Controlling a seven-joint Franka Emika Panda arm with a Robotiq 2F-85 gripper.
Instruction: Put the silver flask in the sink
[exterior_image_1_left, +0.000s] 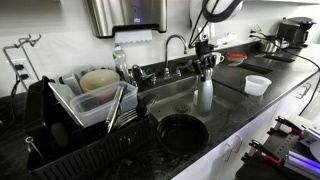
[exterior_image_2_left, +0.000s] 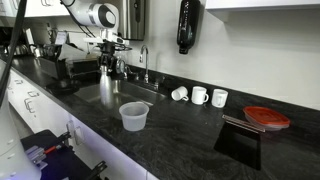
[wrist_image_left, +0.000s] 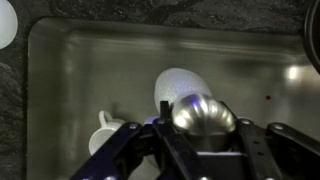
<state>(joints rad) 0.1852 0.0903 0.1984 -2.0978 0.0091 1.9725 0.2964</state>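
The silver flask (exterior_image_1_left: 205, 93) already hangs over the steel sink, so my gripper will next bring it down toward the sink's bottom beside the white handled object and let go.
The silver flask (exterior_image_1_left: 205, 93) is upright, held over the sink (exterior_image_1_left: 170, 100), nearer its front edge. My gripper (exterior_image_1_left: 205, 62) is shut on its top from above. Both also show in an exterior view, gripper (exterior_image_2_left: 108, 52) over flask (exterior_image_2_left: 107, 75), above the sink (exterior_image_2_left: 95, 97). In the wrist view the flask's shiny rounded top (wrist_image_left: 203, 113) sits between my fingers (wrist_image_left: 200, 135), with its pale body (wrist_image_left: 178, 85) reaching down toward the steel sink floor (wrist_image_left: 90, 70). I cannot tell whether its base touches the floor. A round dark pan (exterior_image_1_left: 183, 132) lies nearer the camera, on the counter.
A black dish rack (exterior_image_1_left: 70, 135) with a clear tub stands beside the sink. The chrome faucet (exterior_image_1_left: 176, 45) rises behind it. A clear plastic cup (exterior_image_2_left: 133, 115), white mugs (exterior_image_2_left: 200, 95) and a red lid (exterior_image_2_left: 266, 117) sit on the dark counter. A white handled object (wrist_image_left: 103, 130) lies in the sink.
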